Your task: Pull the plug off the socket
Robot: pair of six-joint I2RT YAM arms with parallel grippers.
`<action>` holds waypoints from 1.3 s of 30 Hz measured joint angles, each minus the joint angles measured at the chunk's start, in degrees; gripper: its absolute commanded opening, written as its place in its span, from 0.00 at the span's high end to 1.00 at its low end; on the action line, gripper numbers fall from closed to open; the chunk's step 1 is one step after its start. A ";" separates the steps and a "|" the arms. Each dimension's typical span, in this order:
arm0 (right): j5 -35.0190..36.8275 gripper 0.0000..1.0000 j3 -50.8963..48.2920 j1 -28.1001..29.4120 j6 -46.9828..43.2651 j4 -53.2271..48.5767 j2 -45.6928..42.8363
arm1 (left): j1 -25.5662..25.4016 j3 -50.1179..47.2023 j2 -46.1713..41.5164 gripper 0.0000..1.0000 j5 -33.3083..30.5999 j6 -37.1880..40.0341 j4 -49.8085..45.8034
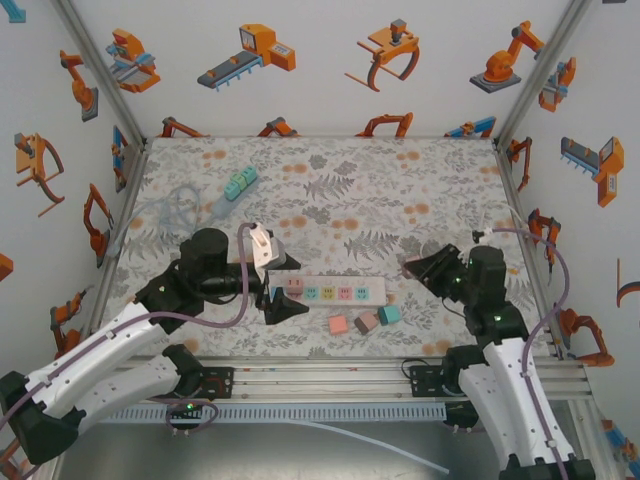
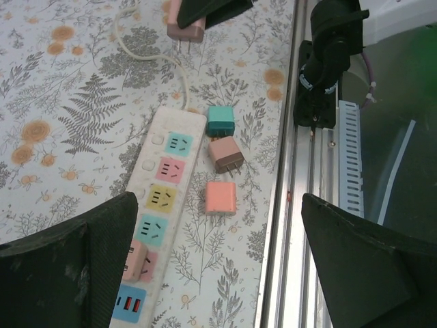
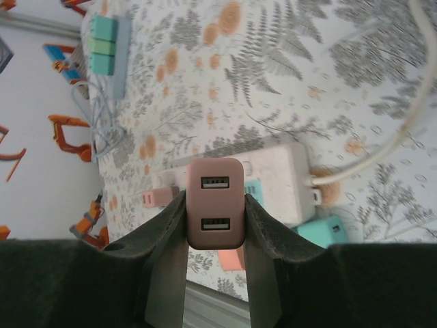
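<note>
The bare tabletop (image 1: 413, 308) (image 3: 372, 231) beside the teal plug is free. My right gripper will move down and back toward the base to that spot and let go of the dusty-pink plug.
A white power strip (image 1: 340, 292) with coloured sockets lies near the table's front. One pink plug (image 1: 296, 287) sits in its left end, also visible in the left wrist view as plug (image 2: 134, 260) in the strip (image 2: 164, 184). My left gripper (image 1: 280, 287) stands wide open astride that end, fingers (image 2: 75, 266) clear of the plug. Right of the strip, my right gripper (image 1: 412, 268) is shut on a dusty-pink USB plug (image 3: 214, 203), held above the strip (image 3: 276, 174) with its prongs free (image 2: 186, 27).
Three loose plugs lie in front of the strip: salmon (image 1: 338, 324), brown (image 1: 366, 322) and teal (image 1: 389, 314). A second strip with teal plugs (image 1: 240, 184) and a coiled cable (image 1: 180, 205) lie at the back left. The aluminium rail (image 2: 300, 205) runs along the near edge.
</note>
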 measured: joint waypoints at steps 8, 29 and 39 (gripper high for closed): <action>0.28 0.89 -10.23 -1.70 3.69 -1.33 -1.25 | -0.33 0.00 0.00 0.03 -0.11 0.57 -0.02; 1.99 0.53 -17.16 -1.79 6.93 2.84 1.18 | -0.81 0.00 0.96 0.03 -1.81 0.76 -0.35; 4.17 0.30 -14.91 -1.79 7.43 -0.13 1.27 | -1.07 0.00 0.94 0.03 -3.32 0.76 -0.83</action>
